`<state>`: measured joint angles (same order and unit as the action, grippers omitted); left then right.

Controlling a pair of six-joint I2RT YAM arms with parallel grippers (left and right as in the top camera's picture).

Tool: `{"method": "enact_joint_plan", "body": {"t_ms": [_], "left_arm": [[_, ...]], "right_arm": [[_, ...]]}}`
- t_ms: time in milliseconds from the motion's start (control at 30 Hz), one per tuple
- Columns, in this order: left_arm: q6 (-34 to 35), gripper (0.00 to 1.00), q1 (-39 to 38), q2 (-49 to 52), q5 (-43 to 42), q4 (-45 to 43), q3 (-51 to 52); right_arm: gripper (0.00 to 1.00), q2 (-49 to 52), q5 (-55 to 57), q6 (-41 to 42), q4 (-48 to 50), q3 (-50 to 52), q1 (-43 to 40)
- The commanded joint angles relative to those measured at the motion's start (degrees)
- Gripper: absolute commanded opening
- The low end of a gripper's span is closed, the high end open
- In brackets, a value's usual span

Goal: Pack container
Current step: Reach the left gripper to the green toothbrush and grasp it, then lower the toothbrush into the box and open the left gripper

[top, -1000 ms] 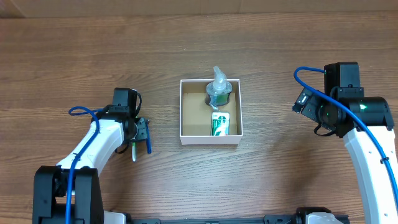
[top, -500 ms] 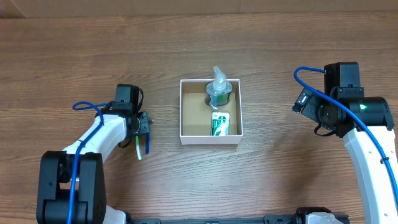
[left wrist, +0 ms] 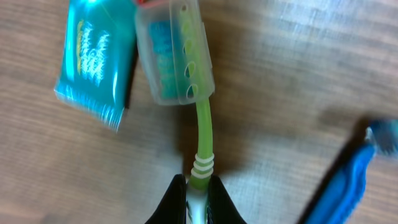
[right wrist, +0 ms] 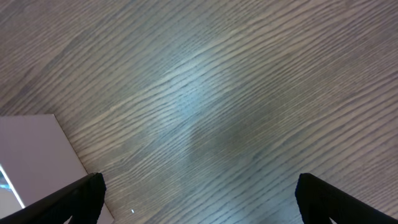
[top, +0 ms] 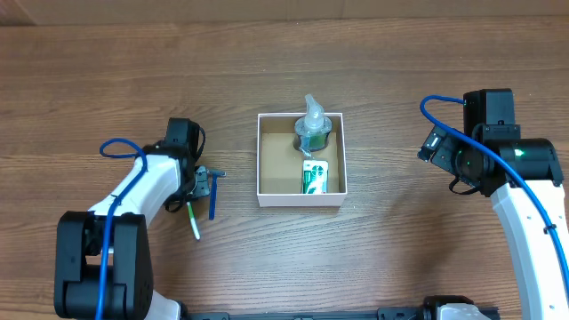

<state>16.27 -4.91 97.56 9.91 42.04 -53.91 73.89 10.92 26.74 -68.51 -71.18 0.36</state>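
The toothbrush needs to be lifted next by my left gripper, then carried past the blue object and over the container's empty bottom beside the pump bottle (top: 311,130) and pack.
The container (top: 276,162) is a white-walled box with a brown inside at the table's middle. It holds a clear pump bottle (top: 311,130) and a small green-and-white pack (top: 314,178). My left gripper (top: 199,185) is left of the box and shut on a green toothbrush (top: 193,222). In the left wrist view the jaws (left wrist: 198,190) pinch the toothbrush's neck (left wrist: 203,127), and a clear cap (left wrist: 177,53) covers its head. My right gripper (top: 436,147) is right of the box. It is open and empty over bare wood (right wrist: 199,199).
The teal end of a toothpaste tube (left wrist: 93,62) lies by the toothbrush's capped head. A blue object (top: 212,204) lies just right of the left gripper, and it also shows in the left wrist view (left wrist: 348,186). A white box corner (right wrist: 28,155) shows at the right wrist view's left edge.
My left gripper has shifted slightly to the right with the toothbrush, and the green handle end now sticks out further toward the table's front. The right arm has not moved.
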Motion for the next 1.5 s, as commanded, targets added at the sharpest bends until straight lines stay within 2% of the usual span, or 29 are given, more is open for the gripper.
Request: {"method": "enact_joint_plan", "body": {"t_ms": [0,100,200,300,400,600,767,1233,1267,1300,1467], "left_arm": [[0.0,0.06,0.0,-2.0,1.0,4.9,-9.4],[0.1,0.06,-0.1,-4.1,0.4,9.2,-15.0],[2.2,0.06,-0.5,-6.3,-4.2,11.8,-18.4],[7.6,0.06,-3.2,-8.5,-8.7,11.6,-18.9],[8.7,0.09,-9.2,-9.2,-11.5,8.7,-19.0],[14.2,0.09,-21.7,-9.2,-10.9,0.5,-19.0],[17.4,0.10,-27.0,-9.1,-7.5,-2.0,-18.9],[18.7,0.16,-28.2,-4.0,-4.9,-6.8,-18.9],[18.7,0.36,-28.2,-3.7,-4.9,-6.8,-18.9],[18.6,0.45,-28.2,-3.7,-5.1,-6.8,-18.9],[18.4,0.52,-28.0,-5.2,-5.1,-5.3,-19.5]], "right_arm": [[1.00,-0.5,0.6,-0.1,0.3,-1.2,-0.2],[1.00,-0.5,0.6,-0.1,0.3,-1.2,-0.2],[1.00,-0.5,0.6,-0.1,0.3,-1.2,-0.2],[1.00,-0.5,0.6,-0.1,0.3,-1.2,-0.2],[1.00,-0.5,0.6,-0.1,0.3,-1.2,-0.2],[1.00,-0.5,0.6,-0.1,0.3,-1.2,-0.2],[1.00,-0.5,0.6,-0.1,0.3,-1.2,-0.2],[1.00,-0.5,0.6,-0.1,0.3,-1.2,-0.2],[1.00,-0.5,0.6,-0.1,0.3,-1.2,-0.2],[1.00,-0.5,0.6,-0.1,0.3,-1.2,-0.2],[1.00,-0.5,0.6,-0.1,0.3,-1.2,-0.2]]}}
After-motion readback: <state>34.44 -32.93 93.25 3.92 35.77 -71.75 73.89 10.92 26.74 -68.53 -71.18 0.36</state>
